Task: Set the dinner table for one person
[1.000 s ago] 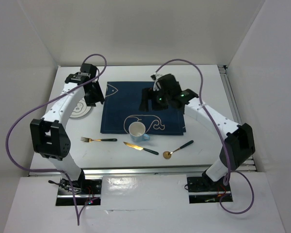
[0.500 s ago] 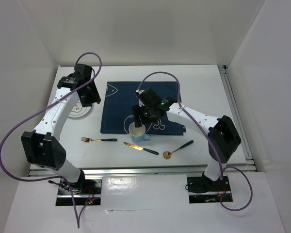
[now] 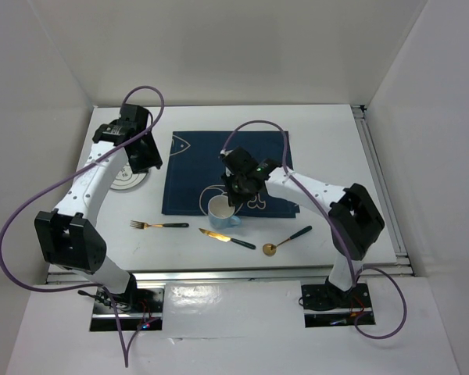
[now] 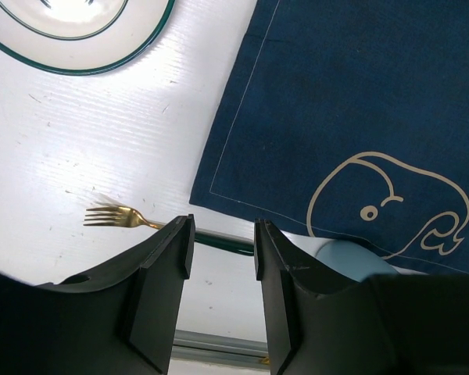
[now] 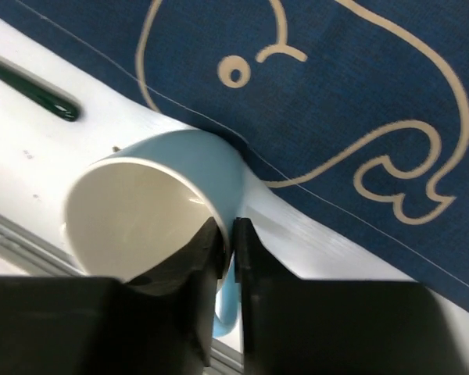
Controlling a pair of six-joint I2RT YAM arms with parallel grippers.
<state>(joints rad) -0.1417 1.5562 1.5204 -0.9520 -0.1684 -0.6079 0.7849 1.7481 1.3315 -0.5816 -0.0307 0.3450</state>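
My right gripper should next carry the mug (image 3: 221,211) to the placemat's empty far corner (image 3: 276,142), outward of my gripper and to its right in the top view, and release it.
A light blue mug (image 3: 221,211) with a white inside stands on the dinner table (image 3: 328,141) at the front edge of the navy whale placemat (image 3: 211,160). My right gripper (image 3: 233,195) is shut on the mug's wall (image 5: 156,195), one finger inside the rim and one outside next to the handle (image 5: 228,234). My left gripper (image 3: 144,156) hovers by the white plate (image 3: 127,178), open with nothing between its fingers (image 4: 223,234). In the left wrist view, the fork (image 4: 113,216), the plate's green rim (image 4: 78,66) and the placemat (image 4: 359,101) lie below.
A gold fork (image 3: 158,225), knife (image 3: 227,238) and spoon (image 3: 288,241), all with dark green handles, lie in a row in front of the placemat. A metal rail (image 3: 234,271) runs along the table's front edge. White walls close in the sides and back.
My right gripper came forward and down from the placemat's middle to the mug and shut on its rim. My left arm shifted slightly left early on, then held still.
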